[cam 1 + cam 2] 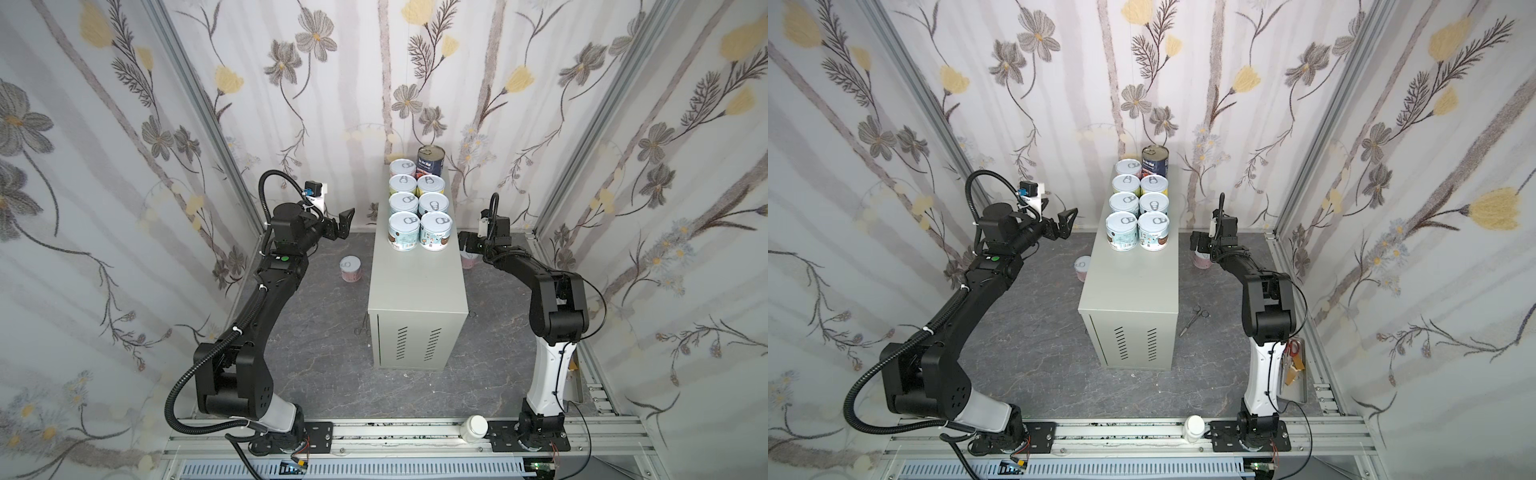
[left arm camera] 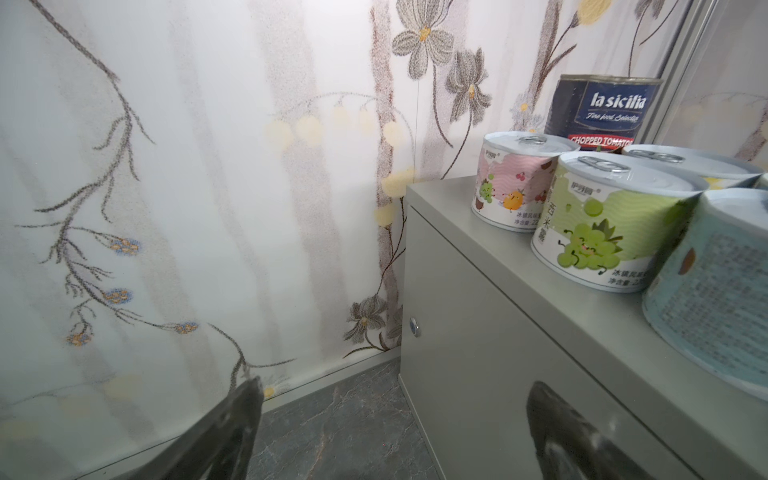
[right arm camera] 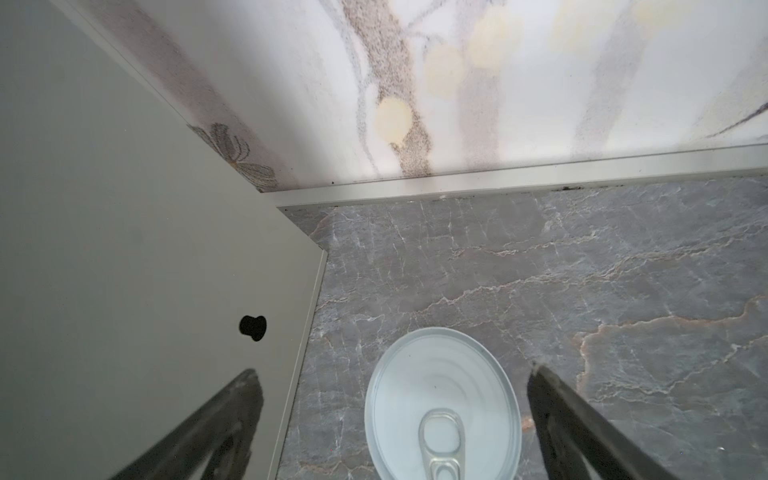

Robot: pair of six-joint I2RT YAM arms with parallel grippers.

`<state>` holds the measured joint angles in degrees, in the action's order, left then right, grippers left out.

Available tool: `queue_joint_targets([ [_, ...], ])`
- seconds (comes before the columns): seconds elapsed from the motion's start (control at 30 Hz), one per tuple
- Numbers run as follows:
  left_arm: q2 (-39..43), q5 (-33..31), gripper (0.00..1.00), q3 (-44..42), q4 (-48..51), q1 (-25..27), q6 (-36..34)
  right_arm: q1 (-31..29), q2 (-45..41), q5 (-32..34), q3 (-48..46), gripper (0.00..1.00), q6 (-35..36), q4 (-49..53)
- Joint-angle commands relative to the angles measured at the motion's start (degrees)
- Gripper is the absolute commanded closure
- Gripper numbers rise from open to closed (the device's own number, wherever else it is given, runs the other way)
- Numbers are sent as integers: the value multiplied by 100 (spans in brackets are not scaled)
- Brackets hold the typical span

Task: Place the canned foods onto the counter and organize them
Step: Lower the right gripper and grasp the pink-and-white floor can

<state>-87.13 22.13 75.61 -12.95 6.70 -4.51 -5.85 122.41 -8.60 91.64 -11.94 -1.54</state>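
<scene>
The lid is below and between my open fingers, so I need to lower my right gripper around the pink can beside the counter and close on it.
The counter (image 1: 419, 291) (image 1: 1129, 291) stands mid-floor. Its far end carries several short cans in two columns (image 1: 419, 203) and the tall tomato can (image 1: 431, 162) (image 2: 602, 112). On the floor left of it stands a pink can (image 1: 351, 269) (image 1: 1082, 268). My left gripper (image 1: 345, 224) (image 2: 395, 386) hangs open and empty above that side, level with the counter's top. Right of the counter, my right gripper (image 1: 464, 243) (image 3: 392, 370) is open just above another pink can (image 1: 468, 261) (image 3: 442, 407), one finger on each side of its lid without touching it.
A white plastic bottle (image 1: 473, 428) stands on the front rail by the right arm's base. Scissors (image 1: 1196, 318) lie on the floor right of the counter. A metal tray (image 1: 1304, 390) with tools sits by the right wall. Flowered walls close in three sides.
</scene>
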Motion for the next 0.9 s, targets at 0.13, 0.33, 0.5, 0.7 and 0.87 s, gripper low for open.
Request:
queue_joint_targets([
  [0.13, -83, 125, 0, 15, -32, -63, -86, -39, 483, 250, 533, 1, -68, 639],
  [0.33, -146, 173, 0, 28, -32, -81, -83, -99, 683, 499, 768, 2, 119, 922],
  [0.5, -230, 226, 0, 101, -15, -80, -73, -101, 851, 570, 893, 3, 195, 1057],
  [0.7, -315, 255, 0, 204, 29, -81, -58, -101, 1020, 570, 1116, 8, 234, 1179],
  [0.87, -331, 281, 0, 226, 47, -81, -35, -105, 1149, 517, 1323, 14, 302, 1364],
])
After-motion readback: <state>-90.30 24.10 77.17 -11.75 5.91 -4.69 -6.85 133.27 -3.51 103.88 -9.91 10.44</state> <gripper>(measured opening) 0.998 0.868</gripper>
